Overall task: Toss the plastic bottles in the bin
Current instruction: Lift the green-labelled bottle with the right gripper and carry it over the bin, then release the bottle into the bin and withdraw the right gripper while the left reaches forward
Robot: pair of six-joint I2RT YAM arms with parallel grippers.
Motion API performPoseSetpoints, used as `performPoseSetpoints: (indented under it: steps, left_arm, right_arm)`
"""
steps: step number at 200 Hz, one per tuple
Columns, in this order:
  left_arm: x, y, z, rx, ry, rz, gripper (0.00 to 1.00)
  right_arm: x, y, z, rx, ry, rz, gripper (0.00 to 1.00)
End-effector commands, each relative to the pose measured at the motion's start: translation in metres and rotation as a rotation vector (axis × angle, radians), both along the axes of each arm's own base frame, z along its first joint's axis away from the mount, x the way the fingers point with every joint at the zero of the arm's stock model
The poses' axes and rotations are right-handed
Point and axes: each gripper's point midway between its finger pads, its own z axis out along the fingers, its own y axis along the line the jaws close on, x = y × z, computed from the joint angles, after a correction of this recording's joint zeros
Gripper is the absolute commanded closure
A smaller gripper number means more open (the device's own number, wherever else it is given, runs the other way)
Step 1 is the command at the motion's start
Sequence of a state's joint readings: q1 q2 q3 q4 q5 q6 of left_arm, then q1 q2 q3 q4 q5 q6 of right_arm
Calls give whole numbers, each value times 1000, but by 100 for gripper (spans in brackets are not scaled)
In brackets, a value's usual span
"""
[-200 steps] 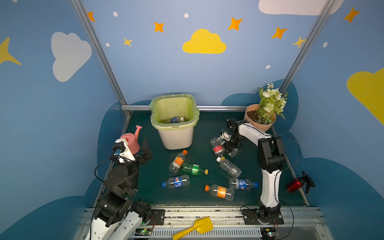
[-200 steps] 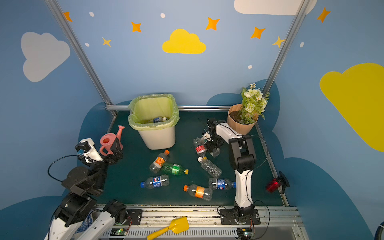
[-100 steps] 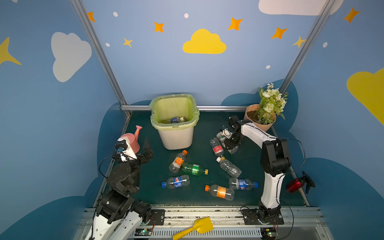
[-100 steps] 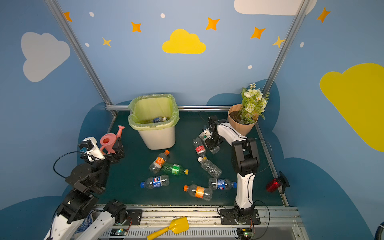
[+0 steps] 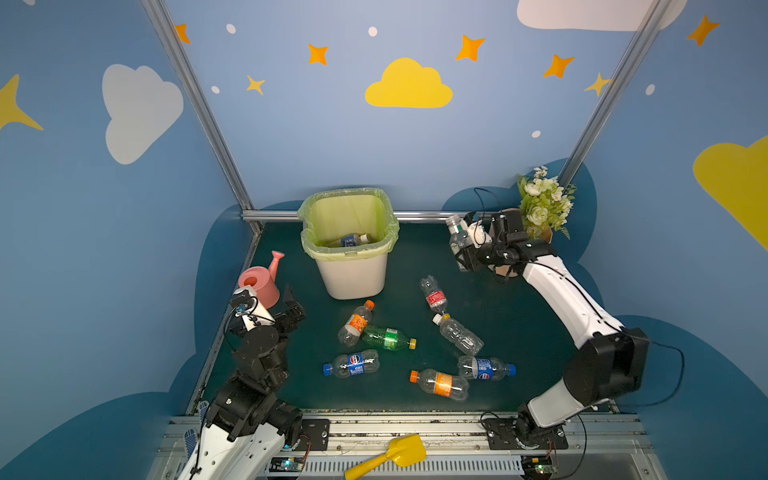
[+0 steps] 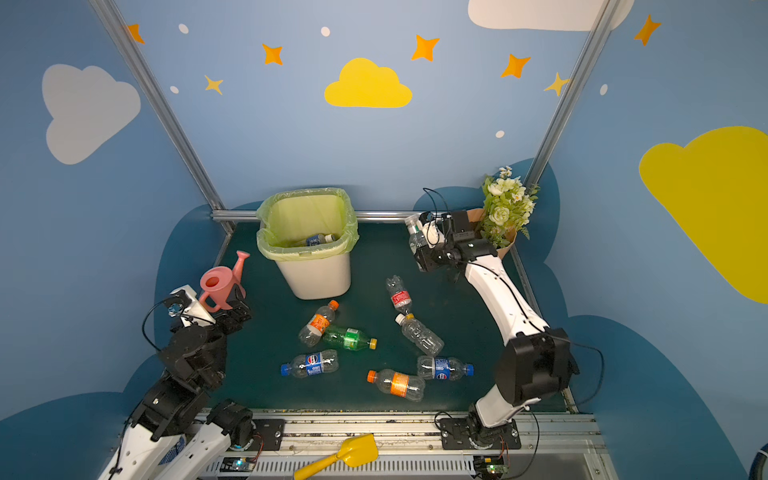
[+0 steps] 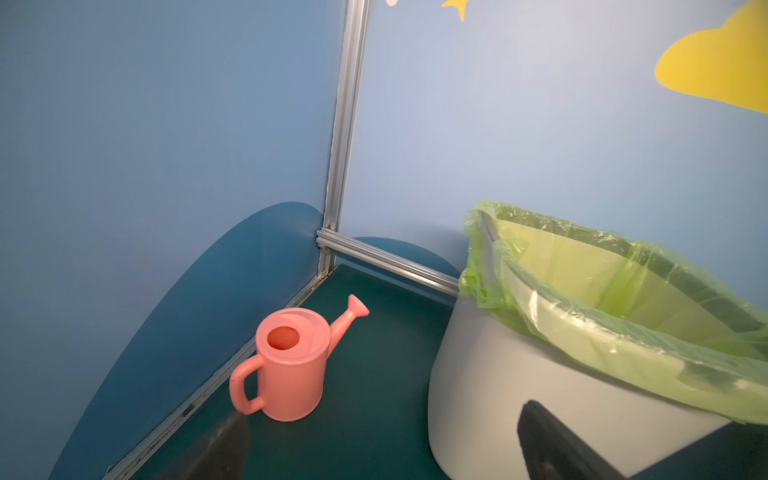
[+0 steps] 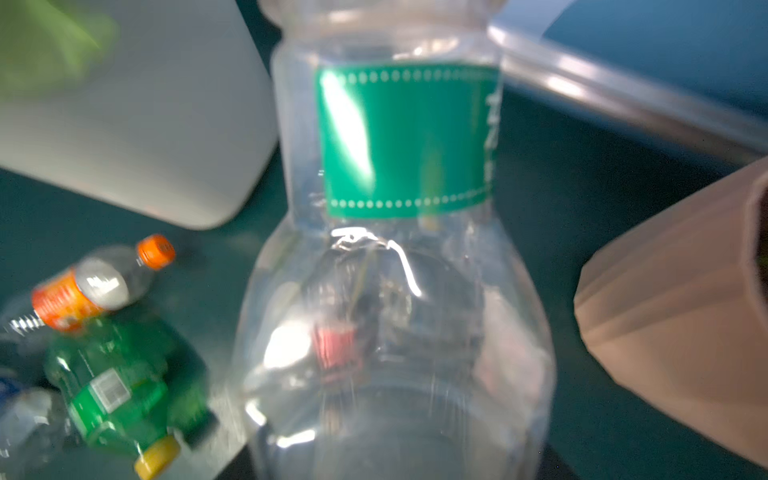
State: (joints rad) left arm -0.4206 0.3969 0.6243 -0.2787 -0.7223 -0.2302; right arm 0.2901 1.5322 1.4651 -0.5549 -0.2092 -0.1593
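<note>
I will next lift my right gripper, swing the clear bottle toward the bin's lined opening (image 5: 349, 220) and toss it in from the side. The bin's rim is higher than my gripper, opposite the flowerpot.
My right gripper (image 5: 467, 253) is shut on a clear bottle with a green label (image 5: 457, 235) (image 8: 395, 249), held off the floor beside the flowerpot and right of the bin (image 5: 353, 278). The bin is white with a yellow-green liner, and one blue-label bottle (image 5: 349, 240) lies inside. Several plastic bottles lie on the green floor: orange-label (image 5: 356, 323), green (image 5: 388, 337), blue-label (image 5: 352, 363), red-label (image 5: 434, 295) and others. My left gripper (image 5: 289, 307) stands open and empty near the watering can, facing the bin wall (image 7: 478, 374).
A pink watering can (image 5: 262, 282) stands at the left wall. A peach flowerpot with white flowers (image 5: 540, 208) is in the back right corner, close behind my right wrist. A yellow shovel (image 5: 390, 455) lies on the front rail. Metal frame rails bound the floor.
My right gripper closed on the green-label bottle and lifted it from the floor, up and toward the back. The left arm shifted slightly forward, still open.
</note>
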Motion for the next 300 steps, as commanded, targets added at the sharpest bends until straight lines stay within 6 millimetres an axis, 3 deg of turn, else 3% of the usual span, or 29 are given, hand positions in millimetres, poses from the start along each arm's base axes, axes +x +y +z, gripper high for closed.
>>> performPoseSetpoints:
  steps: [1, 29, 58, 80, 98, 115, 130, 150, 170, 185, 205, 242, 254, 277, 300]
  left_arm:
    - [-3, 10, -17, -42, 29, 67, 0]
    - [-1, 12, -38, -68, 74, 91, 0]
    - [2, 10, -61, -95, 140, 93, 0]
    - [5, 6, -80, -139, 186, 85, 0]
    - [10, 0, -91, -167, 210, 58, 0]
    - [15, -7, -95, -188, 223, 27, 0]
    - [20, -17, -96, -199, 232, -21, 0]
    - [26, -25, -98, -218, 243, -57, 0]
    - [26, -26, -96, -213, 255, -58, 0]
    - [23, -23, -91, -195, 258, -52, 0]
    - [19, -20, -86, -178, 236, -52, 0]
    - [17, -34, -70, -173, 179, -163, 0]
    - [18, -41, -64, -165, 168, -207, 0]
    - [19, -48, -62, -136, 195, -241, 0]
    - [22, -61, -66, -97, 229, -293, 0]
  right_arm:
    - [-2, 13, 95, 226, -276, 21, 62]
    - [-22, 19, 177, 416, -463, 56, 63]
    - [-46, 34, 244, 622, -581, 147, 63]
    - [-64, 60, 279, 727, -610, 269, 61]
    - [-73, 93, 290, 774, -604, 382, 60]
    - [-73, 135, 281, 791, -543, 465, 59]
    - [-66, 182, 256, 777, -451, 531, 56]
    - [-44, 249, 192, 705, -267, 589, 51]
    - [-27, 277, 153, 597, -178, 592, 30]
    - [-22, 273, 153, 573, -190, 573, 18]
    - [-22, 253, 180, 552, -299, 527, 10]
    - [-53, 201, 239, 503, -503, 459, 6]
    - [-59, 185, 244, 489, -547, 419, 5]
    - [-59, 149, 230, 451, -556, 321, 5]
    - [-52, 112, 188, 418, -482, 213, 5]
